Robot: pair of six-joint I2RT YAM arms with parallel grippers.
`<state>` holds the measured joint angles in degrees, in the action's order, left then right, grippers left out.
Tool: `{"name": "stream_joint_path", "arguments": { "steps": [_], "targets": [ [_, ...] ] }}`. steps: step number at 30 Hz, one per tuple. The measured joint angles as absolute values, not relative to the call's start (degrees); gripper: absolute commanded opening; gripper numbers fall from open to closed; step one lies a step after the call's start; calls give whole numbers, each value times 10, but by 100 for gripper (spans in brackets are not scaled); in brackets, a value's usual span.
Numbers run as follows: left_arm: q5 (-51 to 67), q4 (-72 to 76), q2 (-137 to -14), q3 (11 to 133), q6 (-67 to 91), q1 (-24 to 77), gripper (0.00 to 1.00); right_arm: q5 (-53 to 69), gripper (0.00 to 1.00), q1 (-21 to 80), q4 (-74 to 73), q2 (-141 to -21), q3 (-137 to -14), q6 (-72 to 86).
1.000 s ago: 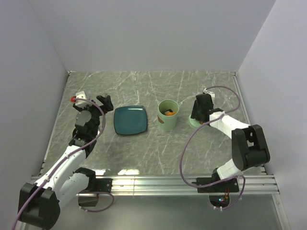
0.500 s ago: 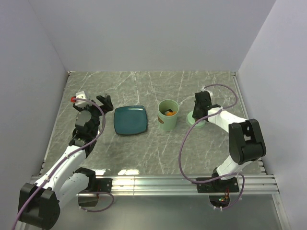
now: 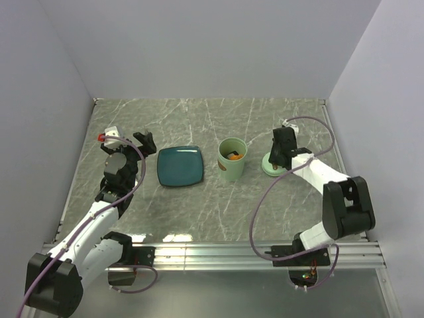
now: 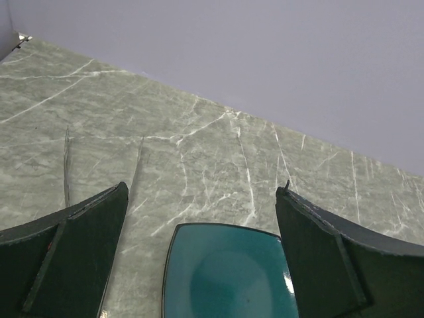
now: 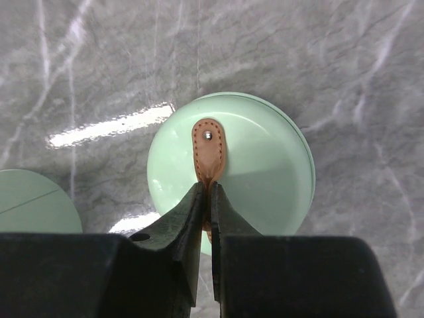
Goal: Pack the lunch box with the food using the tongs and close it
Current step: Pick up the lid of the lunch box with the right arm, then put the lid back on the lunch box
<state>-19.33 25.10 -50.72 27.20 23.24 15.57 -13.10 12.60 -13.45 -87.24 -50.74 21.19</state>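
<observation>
The cup is uncovered, so I will lift the lid with my right gripper, move it left in the top view and release it on the cup's rim (image 3: 232, 148).
The lunch box (image 3: 232, 159), a pale mint cup, stands mid-table with orange food (image 3: 233, 156) inside; its rim (image 5: 33, 202) shows at the right wrist view's left edge. Its round green lid (image 5: 265, 165) lies apart from the cup, to its right (image 3: 270, 167). My right gripper (image 5: 210, 189) is shut on the lid's brown handle (image 5: 209, 149), also seen from above (image 3: 278, 161). My left gripper (image 3: 127, 140) stands open at the far left with nothing between its fingers, wide apart in its wrist view (image 4: 202, 192). The tongs are in the left wrist view, left of the plate.
A dark teal square plate (image 3: 180, 165) lies between the left gripper and the cup, with nothing on it in the left wrist view (image 4: 225, 278). Grey walls close the marble table at the back and sides.
The right gripper's jaws have closed on the lid's brown handle, and that arm's wrist has shifted slightly. The left arm, cup and plate have not moved.
</observation>
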Motion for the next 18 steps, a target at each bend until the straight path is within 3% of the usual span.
{"name": "stream_joint_path", "arguments": {
  "steps": [9,18],
  "targets": [
    [-194,249,-507,272,232,156,99,-134,0,126,-135,-743,-482,212],
    [-194,246,-507,272,232,156,99,-29,0,126,-120,-605,-473,209]
  ]
}}
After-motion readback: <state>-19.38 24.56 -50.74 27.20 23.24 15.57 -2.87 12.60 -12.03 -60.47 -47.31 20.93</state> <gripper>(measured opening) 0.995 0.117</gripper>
